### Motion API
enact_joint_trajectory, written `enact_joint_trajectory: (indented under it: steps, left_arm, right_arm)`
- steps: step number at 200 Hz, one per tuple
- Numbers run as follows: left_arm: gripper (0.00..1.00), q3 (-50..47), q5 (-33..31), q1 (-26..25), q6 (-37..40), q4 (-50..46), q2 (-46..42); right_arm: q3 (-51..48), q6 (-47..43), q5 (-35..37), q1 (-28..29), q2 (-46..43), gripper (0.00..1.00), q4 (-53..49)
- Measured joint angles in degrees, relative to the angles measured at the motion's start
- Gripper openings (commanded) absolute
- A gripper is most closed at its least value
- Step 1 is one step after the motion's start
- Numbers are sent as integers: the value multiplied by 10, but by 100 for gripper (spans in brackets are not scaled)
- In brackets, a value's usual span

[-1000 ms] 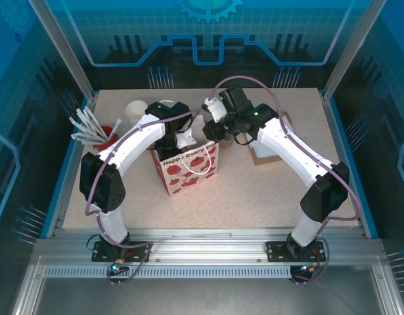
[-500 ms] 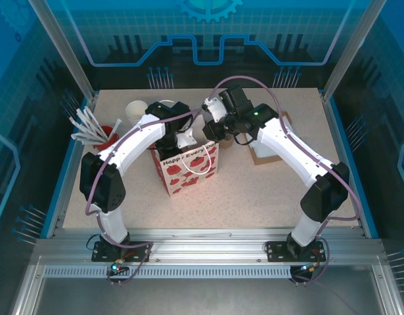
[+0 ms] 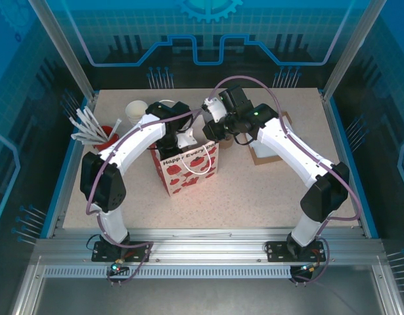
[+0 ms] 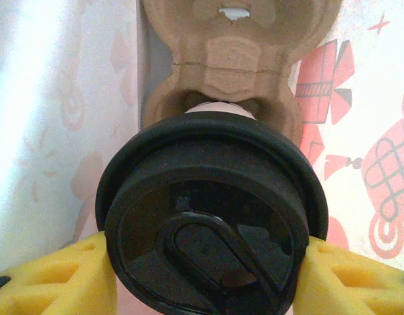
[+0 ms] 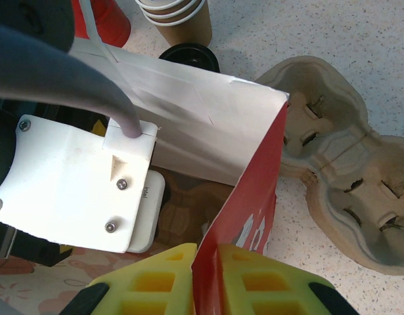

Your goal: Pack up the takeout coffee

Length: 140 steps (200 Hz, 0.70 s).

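Note:
The left gripper moves a little farther down into the bag (image 3: pixel 188 167) next and releases the takeout coffee in the carrier's hollow, since the lid is over it.
The takeout coffee (image 4: pixel 211 216) shows its round black lid from above, held between my left gripper's (image 4: pixel 208 279) yellow fingers (image 4: pixel 57 279). It hangs inside the red-and-white paper bag (image 3: pixel 188 167), just over a brown cardboard carrier (image 4: pixel 221 65) lying at the bag's bottom. The cup's pale body is hidden under the lid. From above, the left gripper (image 3: pixel 182 140) reaches down into the bag's open mouth. My right gripper (image 5: pixel 205 262) is shut on the bag's red side wall (image 5: pixel 247 197) at its top rim, holding the mouth open.
A second brown carrier tray (image 5: pixel 339 190) lies on the table right of the bag, partly under the right arm (image 3: pixel 280 141). Left of the bag stand stacked paper cups (image 5: pixel 179 16), a loose black lid (image 5: pixel 188 56) and a red cup of white sticks (image 3: pixel 100 131).

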Motion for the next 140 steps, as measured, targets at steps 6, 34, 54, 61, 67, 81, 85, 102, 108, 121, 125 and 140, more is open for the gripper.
enact_joint_trajectory:
  steps: [6, 34, 54, 61, 67, 81, 85, 102, 108, 121, 125, 140]
  left_arm:
    - [49, -1, 0, 0, 0, 0, 0]
    - [49, -1, 0, 1, 0, 0, 2]
    - [49, -1, 0, 2, 0, 1, 6]
    - [49, -1, 0, 2, 0, 2, 7]
    - [49, -1, 0, 2, 0, 2, 8]
    - [50, -1, 0, 2, 0, 2, 11]
    - [50, -1, 0, 2, 0, 2, 11]
    - [50, -1, 0, 2, 0, 3, 12]
    - [51, -1, 0, 2, 0, 4, 13]
    - [51, -1, 1, 2, 0, 4, 15]
    - [51, -1, 1, 2, 0, 4, 16]
    - [51, -1, 2, 2, 0, 5, 20]
  right_arm:
    - [0, 0, 0, 0, 0, 18, 0]
    - [0, 0, 0, 0, 0, 18, 0]
    - [0, 0, 0, 0, 0, 18, 0]
    - [0, 0, 0, 0, 0, 18, 0]
    - [0, 0, 0, 0, 1, 18, 0]
    - [0, 0, -1, 0, 2, 18, 0]
    - [0, 0, -1, 0, 2, 18, 0]
    - [0, 0, -2, 0, 3, 18, 0]
    - [0, 0, -2, 0, 3, 18, 0]
    - [0, 0, -2, 0, 3, 18, 0]
    - [0, 0, -2, 0, 3, 18, 0]
    - [0, 0, -2, 0, 3, 18, 0]
